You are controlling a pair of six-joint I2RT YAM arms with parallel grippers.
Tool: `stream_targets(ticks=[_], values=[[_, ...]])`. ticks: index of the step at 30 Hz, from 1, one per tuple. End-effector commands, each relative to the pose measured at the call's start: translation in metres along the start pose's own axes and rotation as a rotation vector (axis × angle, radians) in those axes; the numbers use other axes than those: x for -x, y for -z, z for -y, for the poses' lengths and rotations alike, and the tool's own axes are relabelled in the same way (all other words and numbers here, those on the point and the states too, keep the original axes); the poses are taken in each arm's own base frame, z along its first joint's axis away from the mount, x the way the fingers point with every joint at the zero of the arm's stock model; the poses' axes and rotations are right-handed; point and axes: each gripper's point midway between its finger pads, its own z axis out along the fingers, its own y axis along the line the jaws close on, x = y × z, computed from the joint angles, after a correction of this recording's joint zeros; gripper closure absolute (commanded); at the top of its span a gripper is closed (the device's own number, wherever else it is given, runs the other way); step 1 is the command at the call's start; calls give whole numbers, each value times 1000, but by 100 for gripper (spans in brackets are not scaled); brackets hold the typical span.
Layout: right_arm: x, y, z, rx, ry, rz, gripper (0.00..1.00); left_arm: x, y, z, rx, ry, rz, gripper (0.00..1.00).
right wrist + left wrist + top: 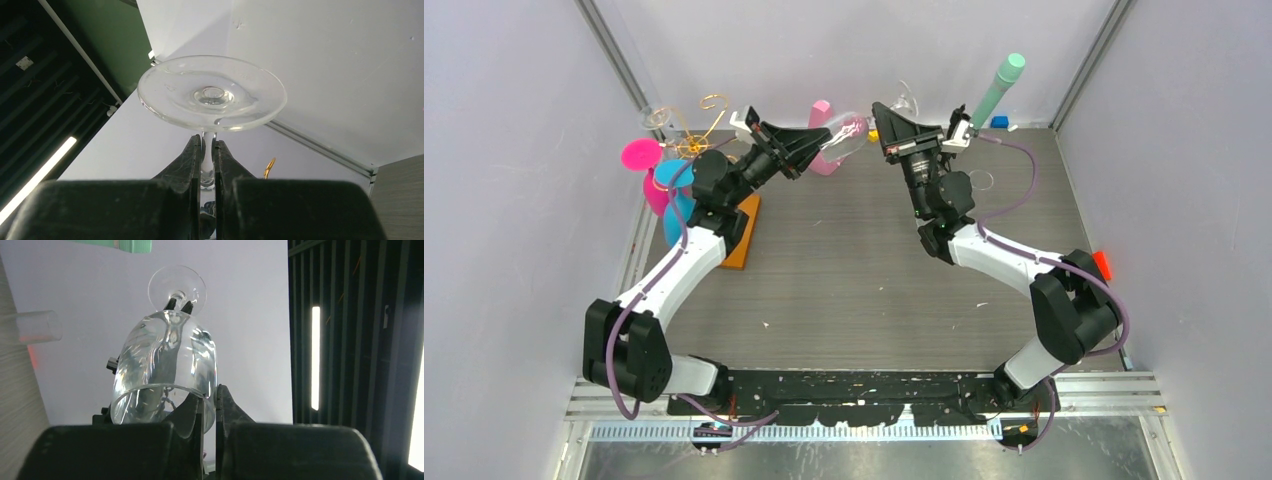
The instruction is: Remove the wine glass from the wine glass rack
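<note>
I will next swing my left gripper down to the bare tabletop below it and to its right in the top view, tip the sideways glass foot-down and release it.
The clear wine glass (846, 135) hangs on its side in mid-air between my two arms, away from the wine glass rack (699, 130), whose gold wire rises from an orange-brown base (746, 235) at the back left. My left gripper (826, 148) is shut on the bowl's rim (165, 390), with one finger inside the bowl and the other outside; seen from the left wrist, it is the left gripper (210, 395). My right gripper (881, 115) is shut on the stem just under the round foot (212, 95); the right wrist view shows this right gripper (207, 142).
A second clear glass (656, 117) hangs at the rack's far left. Pink (641, 155) and blue (669, 180) wine glasses hang upside down from the rack. A pink object (821, 112) sits behind the held glass. A mint-green tube (999, 85) and a blue block (999, 122) are at the back right.
</note>
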Motion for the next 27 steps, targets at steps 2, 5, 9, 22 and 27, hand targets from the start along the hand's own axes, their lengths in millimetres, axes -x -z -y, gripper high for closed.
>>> stream_targets(ticks=[2,5,9,22,27], values=[[-3,4,-8,38,-7,-12,97,-12,2,32,-80,-139,-13,100],[-5,6,-11,45,-4,-24,78,-7,4,29,-15,-225,38,100],[-4,9,-12,48,1,-30,53,-3,9,38,31,-391,98,100],[-7,52,17,-178,214,-157,12,28,41,13,553,-902,83,100],[18,78,46,-466,466,-188,19,25,45,-15,722,-978,-68,100]])
